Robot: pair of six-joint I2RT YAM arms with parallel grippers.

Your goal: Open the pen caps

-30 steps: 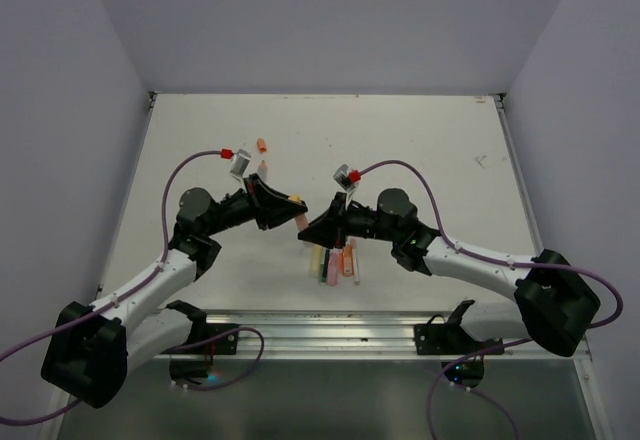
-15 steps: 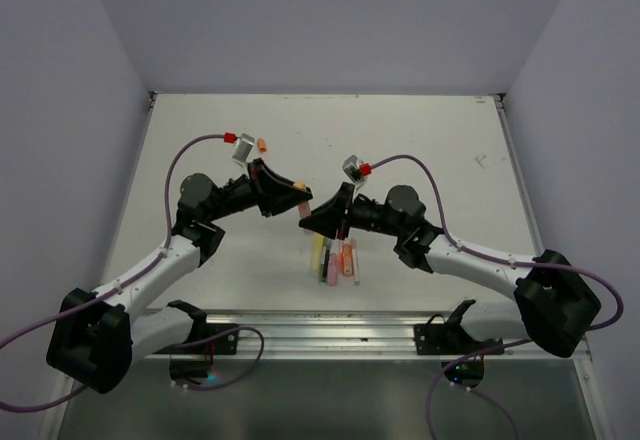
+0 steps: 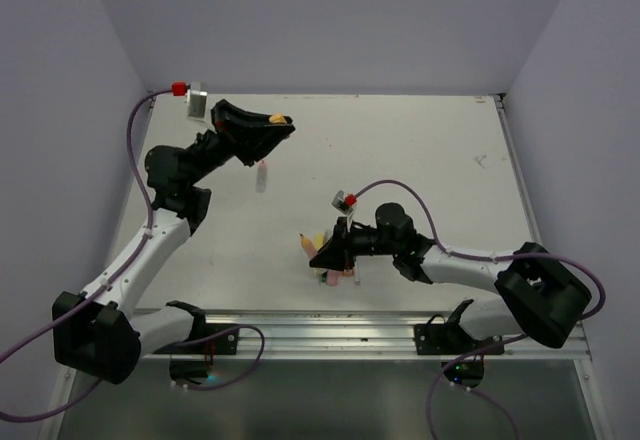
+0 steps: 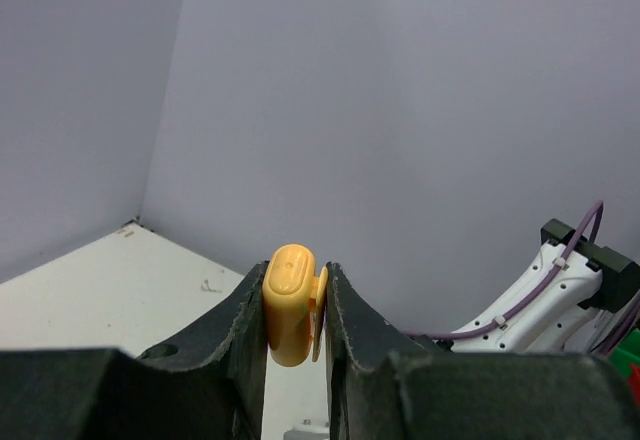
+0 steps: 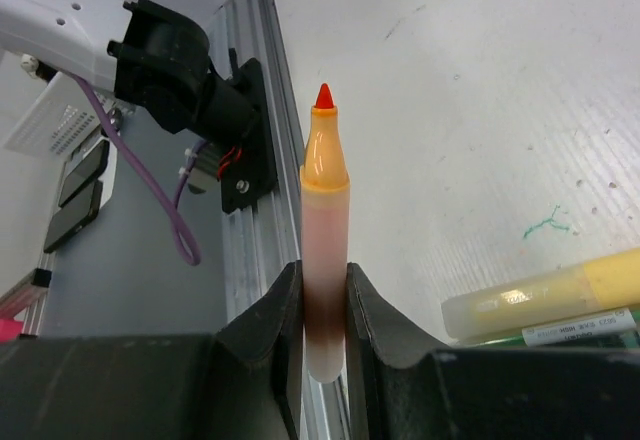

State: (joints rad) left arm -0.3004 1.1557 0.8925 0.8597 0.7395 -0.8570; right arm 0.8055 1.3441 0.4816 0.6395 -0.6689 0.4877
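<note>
My left gripper tilts downward next, then lowers to the table beyond the pale orange piece, since the cap is off the orange pen.
A stubby yellow-orange pen cap (image 4: 290, 305) is pinched between the jaws of my left gripper (image 4: 297, 290), which is raised at the back left (image 3: 272, 125); the cap (image 3: 280, 119) shows at its tips. My right gripper (image 5: 323, 285) is shut on an uncapped orange pen (image 5: 325, 210), its red tip bare and pointing away from the gripper. In the top view this gripper (image 3: 318, 251) hangs low over the pile of pens (image 3: 338, 276), and the held pen (image 3: 304, 241) sticks out to the left. The cap and the pen are far apart.
A yellow highlighter (image 5: 545, 300) and a thin green pen (image 5: 580, 328) lie right of my right fingers. A small pale orange piece (image 3: 262, 175) lies on the table below the left gripper. The metal rail (image 3: 330, 328) runs along the near edge.
The two grippers met at the table's middle, then parted. My left arm swung up and back left with the cap. My right arm dropped toward the pile with the pen.
</note>
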